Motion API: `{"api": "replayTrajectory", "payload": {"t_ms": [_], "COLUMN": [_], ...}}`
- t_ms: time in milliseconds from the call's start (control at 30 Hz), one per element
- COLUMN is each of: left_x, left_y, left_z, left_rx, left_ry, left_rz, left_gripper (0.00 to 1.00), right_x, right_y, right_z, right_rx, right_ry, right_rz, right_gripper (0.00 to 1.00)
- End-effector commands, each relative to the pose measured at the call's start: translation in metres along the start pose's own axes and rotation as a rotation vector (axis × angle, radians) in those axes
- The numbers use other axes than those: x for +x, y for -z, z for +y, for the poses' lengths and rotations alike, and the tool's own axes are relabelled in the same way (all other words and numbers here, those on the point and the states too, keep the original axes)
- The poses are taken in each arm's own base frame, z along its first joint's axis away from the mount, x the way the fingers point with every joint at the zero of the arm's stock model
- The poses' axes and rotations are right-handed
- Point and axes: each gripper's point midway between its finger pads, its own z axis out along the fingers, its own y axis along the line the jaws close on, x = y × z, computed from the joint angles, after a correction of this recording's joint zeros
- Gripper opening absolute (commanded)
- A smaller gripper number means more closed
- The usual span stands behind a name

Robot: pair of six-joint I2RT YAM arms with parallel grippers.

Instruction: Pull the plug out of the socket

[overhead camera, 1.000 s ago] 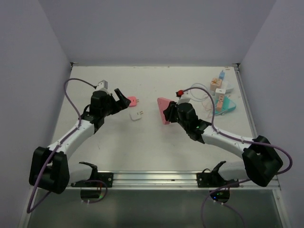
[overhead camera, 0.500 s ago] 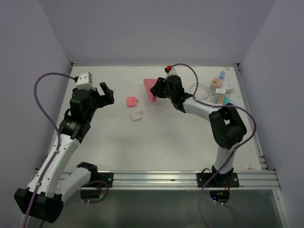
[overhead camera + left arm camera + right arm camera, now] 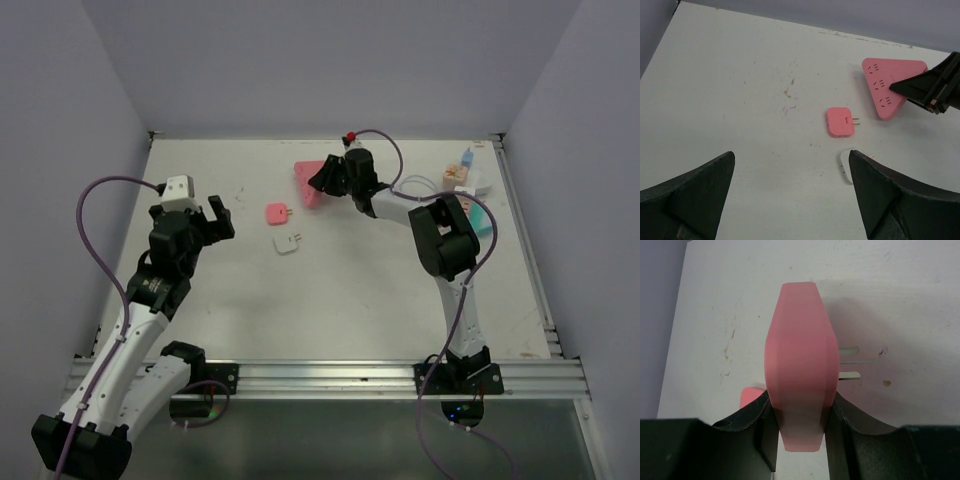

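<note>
The pink triangular socket goes down slightly outward onto bare table beyond the pink plug next, lowered by my right gripper, since both plugs already lie apart from it.
A pink triangular socket (image 3: 306, 179) is clamped between the fingers of my right gripper (image 3: 322, 181), which is shut on it at the far middle of the table. In the right wrist view the socket (image 3: 800, 365) stands edge-on, with metal prongs (image 3: 850, 361) sticking out of its right side. A small pink plug (image 3: 277, 212) lies loose on the table, apart from the socket. A white plug (image 3: 286, 244) lies just in front of it. My left gripper (image 3: 215, 207) is open and empty, left of both plugs. In the left wrist view the pink plug (image 3: 840, 122) and the socket (image 3: 887, 85) show ahead.
Several coloured adapters and a white cable (image 3: 463, 187) sit at the far right corner. Walls close the table's left, back and right sides. The white plug (image 3: 844, 165) is partly hidden by my left gripper's right finger (image 3: 890, 200).
My right gripper has carried the pink socket from the table's middle toward the far wall. My left arm has drawn back to the left, away from the pink plug, its gripper still open.
</note>
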Motion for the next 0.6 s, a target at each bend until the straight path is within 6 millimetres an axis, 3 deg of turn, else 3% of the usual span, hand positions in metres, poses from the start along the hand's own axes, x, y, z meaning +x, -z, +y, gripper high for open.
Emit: {"api": "replayTrajectory", "payload": {"t_ms": [0,233,367,567], "left_x": [-0.013,-0.011,-0.011,-0.010], "left_y": [0.001,0.000,0.000,0.000], "left_z": [0.002,0.002,0.001,0.001], "left_rx": [-0.004,-0.002,-0.001,-0.001], "left_ry": [-0.008,-0.006,-0.007,-0.006], "left_rz": [-0.058,-0.051,-0.051,-0.048], "left_gripper": [1.00,1.00,1.00,1.00], "right_x": [-0.039,-0.042,-0.042,-0.048], "right_y": [-0.010,-0.034,-0.041,-0.040], "right_z": [0.027,-0.004,-0.015,-0.027], "right_rx": [-0.132,-0.100,-0.089,-0.085], "right_ry": [-0.048,-0.103,-0.126,-0.167], "right_rz": [-0.082,-0.056,-0.040,-0.033], "right_gripper": [0.02,0.11,0.26,0.62]}}
